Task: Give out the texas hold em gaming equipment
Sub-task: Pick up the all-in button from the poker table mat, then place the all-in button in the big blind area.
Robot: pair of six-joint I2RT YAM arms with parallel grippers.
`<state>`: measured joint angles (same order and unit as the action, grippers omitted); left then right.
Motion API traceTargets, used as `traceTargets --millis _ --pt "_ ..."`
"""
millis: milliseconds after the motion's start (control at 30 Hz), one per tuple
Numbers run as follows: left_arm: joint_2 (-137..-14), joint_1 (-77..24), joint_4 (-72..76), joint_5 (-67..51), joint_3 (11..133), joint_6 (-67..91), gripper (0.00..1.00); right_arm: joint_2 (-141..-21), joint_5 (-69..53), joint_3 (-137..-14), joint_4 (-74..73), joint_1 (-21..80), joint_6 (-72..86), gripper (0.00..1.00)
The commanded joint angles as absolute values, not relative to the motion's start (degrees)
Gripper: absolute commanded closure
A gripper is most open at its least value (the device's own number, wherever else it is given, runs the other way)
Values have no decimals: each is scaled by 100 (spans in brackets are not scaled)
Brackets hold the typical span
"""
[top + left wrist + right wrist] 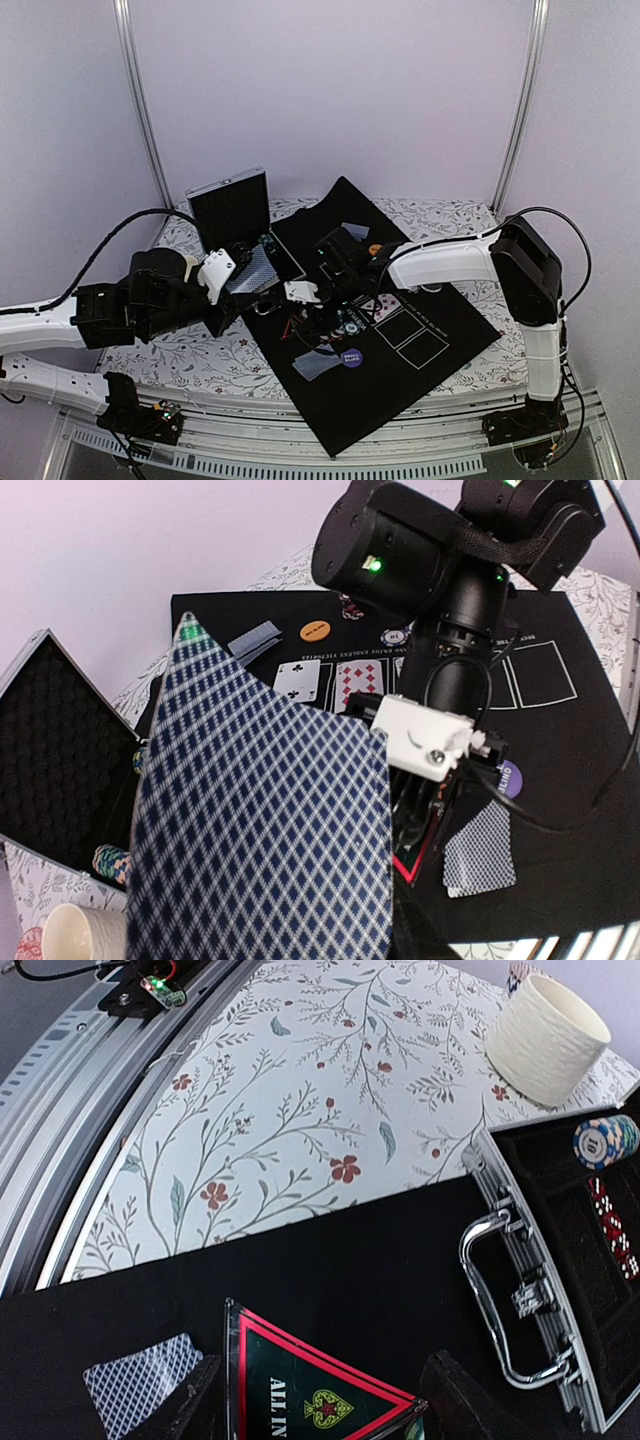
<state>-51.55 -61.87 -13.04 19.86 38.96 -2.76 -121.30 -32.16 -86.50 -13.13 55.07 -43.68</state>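
The mat is bare beside the orange button (375, 249). I need to move the triangle outward and to the right in the top view with my right gripper, then lower and release it there.
My left gripper (243, 272) holds a blue-checked playing card (260, 820) upright near the silver case; the card fills the left wrist view and hides the fingers. My right gripper (322, 1370) is low over the black mat (400, 300), its fingers (190, 1405) closed against a red-edged black "ALL IN" triangle (310, 1390). The right gripper also shows in the top view (310, 322). A face-down card (140, 1380) lies beside it. Three face-up cards (325, 680), an orange button (314, 631), a purple button (510, 777) and several chips (396, 637) lie on the mat.
The open silver case (230, 205) stands at the back left, its handle (510, 1280) close to my right gripper. It holds teal chips (605, 1142). A white cup (550, 1035) stands on the flowered cloth (300, 1110). A grey card stack (255, 640) lies at the mat's far corner.
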Motion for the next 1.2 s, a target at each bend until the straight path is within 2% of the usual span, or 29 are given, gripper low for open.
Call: traceTargets --millis 0,367,467,767,1167 --pt "-5207 -6130 -1240 1926 3964 -259 65 -11518 -3068 -8082 -1111 5147 -4157 48" --pt "-5264 -6109 -1223 1890 4007 -279 65 -10581 -2805 -6971 -608 3698 -3544 49" --pt "-5248 -6116 -1266 1881 4029 -272 65 -10448 -2687 -6824 -541 3045 -3250 53" --pt "-5226 -6117 -1275 1882 4051 -261 65 -11210 -1892 -7772 -1093 1316 -2467 54" --pt "-5308 -6104 -1316 1863 4126 -298 65 -11899 -1953 -8901 -1259 1086 -1878 56"
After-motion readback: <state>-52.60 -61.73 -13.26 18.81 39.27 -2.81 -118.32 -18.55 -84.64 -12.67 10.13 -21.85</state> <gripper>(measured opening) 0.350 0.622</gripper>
